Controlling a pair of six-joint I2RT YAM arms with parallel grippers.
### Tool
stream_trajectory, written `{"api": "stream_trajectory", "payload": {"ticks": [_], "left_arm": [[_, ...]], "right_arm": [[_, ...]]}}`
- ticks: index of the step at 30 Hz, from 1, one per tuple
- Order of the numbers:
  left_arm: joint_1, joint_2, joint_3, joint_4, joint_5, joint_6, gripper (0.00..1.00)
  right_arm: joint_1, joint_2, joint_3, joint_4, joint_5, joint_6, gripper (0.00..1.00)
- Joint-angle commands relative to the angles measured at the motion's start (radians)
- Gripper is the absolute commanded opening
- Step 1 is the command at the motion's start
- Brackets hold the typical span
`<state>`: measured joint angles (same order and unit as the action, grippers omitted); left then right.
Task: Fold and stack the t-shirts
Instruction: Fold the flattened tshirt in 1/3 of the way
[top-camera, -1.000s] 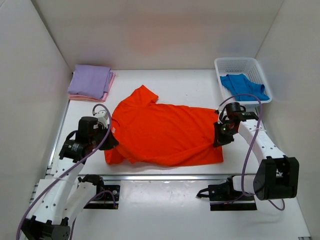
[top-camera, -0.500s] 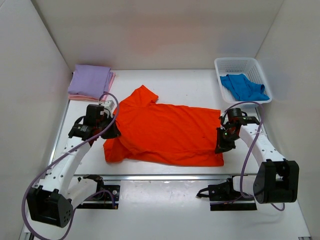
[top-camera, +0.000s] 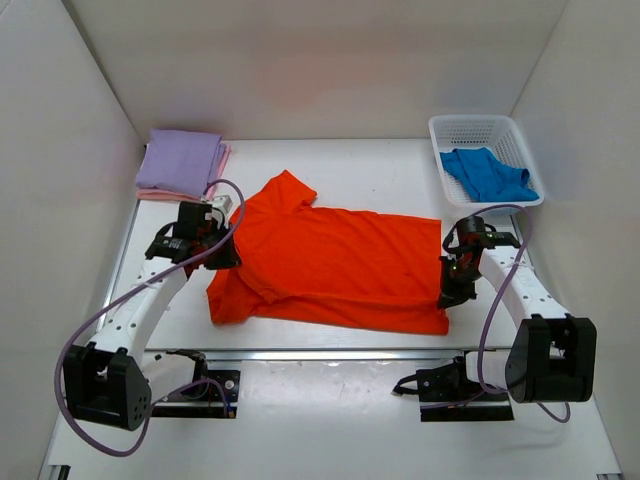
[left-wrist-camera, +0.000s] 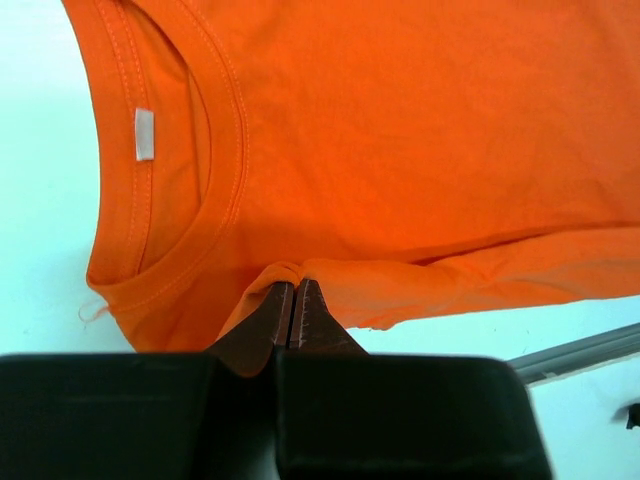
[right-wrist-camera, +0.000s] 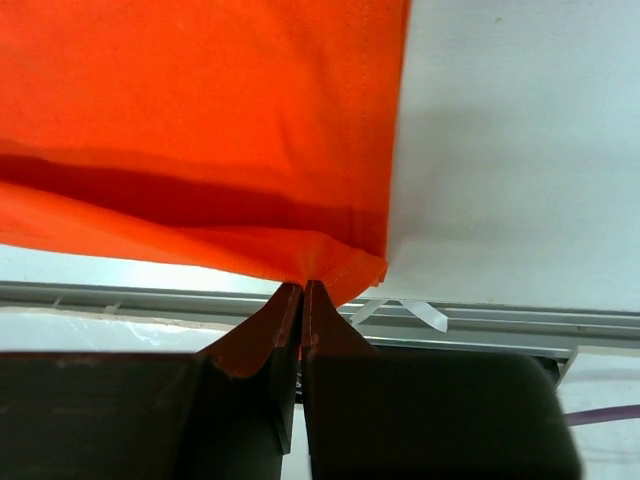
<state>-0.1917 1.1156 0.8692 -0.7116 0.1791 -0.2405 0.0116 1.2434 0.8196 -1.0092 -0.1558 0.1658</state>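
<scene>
The robot's left gripper should next carry the pinched fold outward over the orange t-shirt's cloth (top-camera: 254, 234) (left-wrist-camera: 305, 150) beside the collar and release it, because the folded piece of cloth is narrow.
The orange t-shirt (top-camera: 335, 265) lies spread across the table's middle, its near long edge folded over. My left gripper (top-camera: 222, 254) is shut on its left side by the collar; in the left wrist view the jaws pinch a fold of the orange t-shirt (left-wrist-camera: 400, 150) at my left gripper (left-wrist-camera: 294, 285). My right gripper (top-camera: 447, 293) is shut on the hem corner; the right wrist view shows the orange t-shirt (right-wrist-camera: 200, 110) pinched at my right gripper (right-wrist-camera: 302, 284). The lavender t-shirt (top-camera: 180, 160) lies folded on the pink t-shirt (top-camera: 200, 193) at back left. The blue t-shirt (top-camera: 487, 173) lies crumpled in the basket.
A white mesh basket (top-camera: 478, 128) stands at the back right. White walls close the table on three sides. A metal rail (top-camera: 330, 355) runs along the table's near edge, also in the right wrist view (right-wrist-camera: 500, 320).
The left gripper moved away from the near edge toward the back, carrying the shirt's near edge with it. The left arm swung back and slightly right; the shirt's near side now lies folded over.
</scene>
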Motion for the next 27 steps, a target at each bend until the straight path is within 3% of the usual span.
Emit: {"api": "stream_trajectory", "payload": {"ticks": [1, 16, 22, 23, 24, 26, 27], "left_arm": [[-0.003, 0.019, 0.04, 0.044, 0.002, 0.024, 0.0], [-0.021, 0.142, 0.082, 0.103, 0.02, -0.006, 0.0], [-0.048, 0.245, 0.206, 0.098, 0.0, -0.006, 0.0], [-0.049, 0.269, 0.235, 0.081, -0.001, 0.0, 0.03], [-0.049, 0.285, 0.255, 0.064, 0.002, 0.006, 0.12], [-0.045, 0.311, 0.301, 0.047, -0.047, 0.001, 0.13], [-0.029, 0.306, 0.318, 0.04, -0.056, 0.003, 0.17]], "right_arm": [[0.008, 0.001, 0.0, -0.005, 0.044, 0.023, 0.01], [0.051, 0.068, 0.007, 0.012, 0.09, 0.044, 0.0], [0.054, 0.08, 0.006, 0.015, 0.105, 0.051, 0.0], [0.05, 0.09, 0.007, 0.017, 0.105, 0.052, 0.0], [0.057, 0.103, 0.01, 0.015, 0.117, 0.051, 0.0], [0.059, 0.103, 0.022, 0.011, 0.12, 0.048, 0.01], [0.048, 0.094, 0.03, 0.02, 0.134, 0.052, 0.07]]}}
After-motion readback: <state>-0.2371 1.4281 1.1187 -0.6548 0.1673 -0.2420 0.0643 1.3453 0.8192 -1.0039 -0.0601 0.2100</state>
